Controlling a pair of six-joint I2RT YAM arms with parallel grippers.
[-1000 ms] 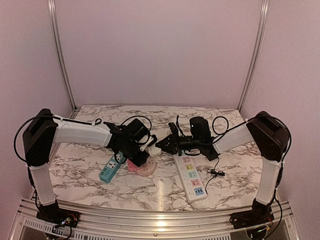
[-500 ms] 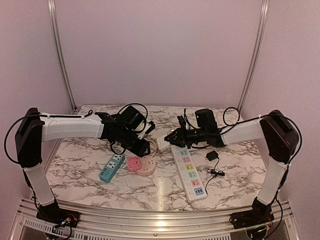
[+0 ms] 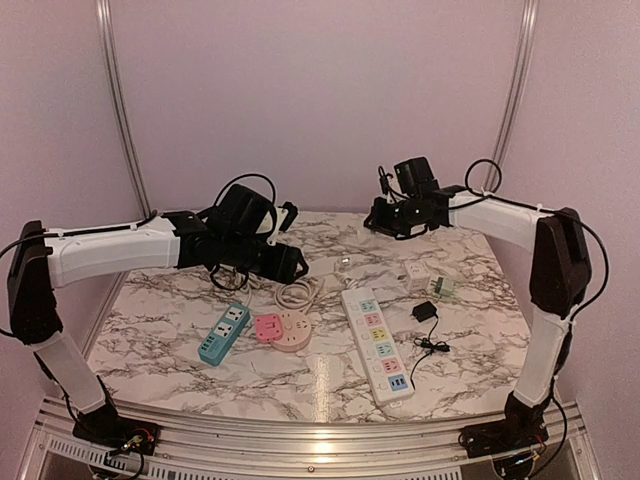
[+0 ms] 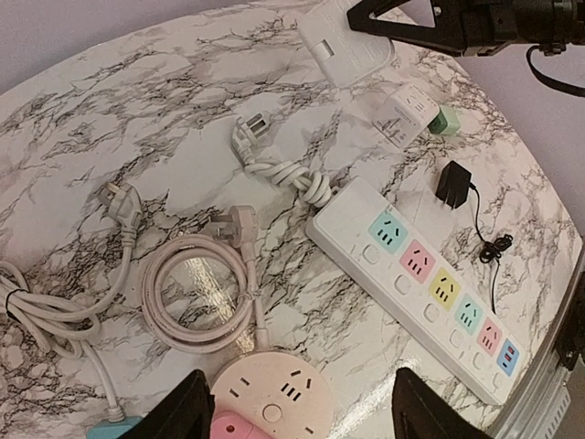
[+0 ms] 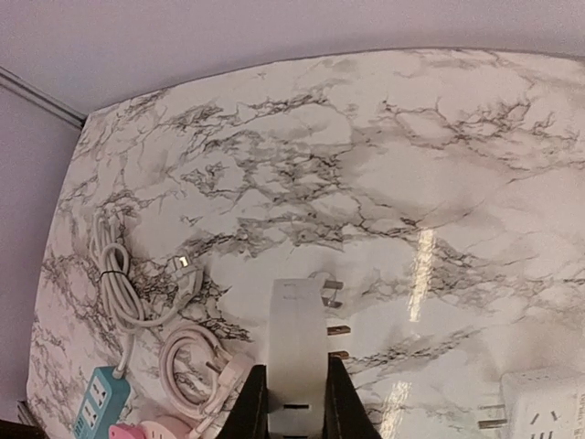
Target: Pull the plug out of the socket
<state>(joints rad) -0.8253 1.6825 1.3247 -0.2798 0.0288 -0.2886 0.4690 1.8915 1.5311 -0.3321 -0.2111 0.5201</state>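
Observation:
My right gripper turns away from the coiled cables next and goes down toward the bare marble behind the white cube adapter (image 3: 404, 249) (image 5: 489, 306), where the plug has space.
The white plug (image 5: 297, 338) is a flat block with metal prongs on its side, and it hangs high over the back of the table. My right gripper (image 5: 297, 407) is shut on it; the top view shows that gripper (image 3: 378, 218) raised at the back right. The round pink socket (image 3: 285, 330) lies flat on the marble with nothing plugged into it. It shows in the left wrist view (image 4: 274, 398) just below my left gripper (image 4: 306, 412). The left gripper (image 3: 290, 265) is open, lifted above the socket and holding nothing.
A long white power strip (image 3: 378, 343) with coloured outlets lies right of the socket, and a teal strip (image 3: 223, 333) lies to its left. Coiled white cables (image 4: 196, 293) sit behind it. A white cube adapter (image 3: 415, 272) and a black charger (image 3: 425, 311) lie at the right.
My right gripper has carried the white plug up and back to the right, away from the round socket. My left gripper has opened and risen off the socket.

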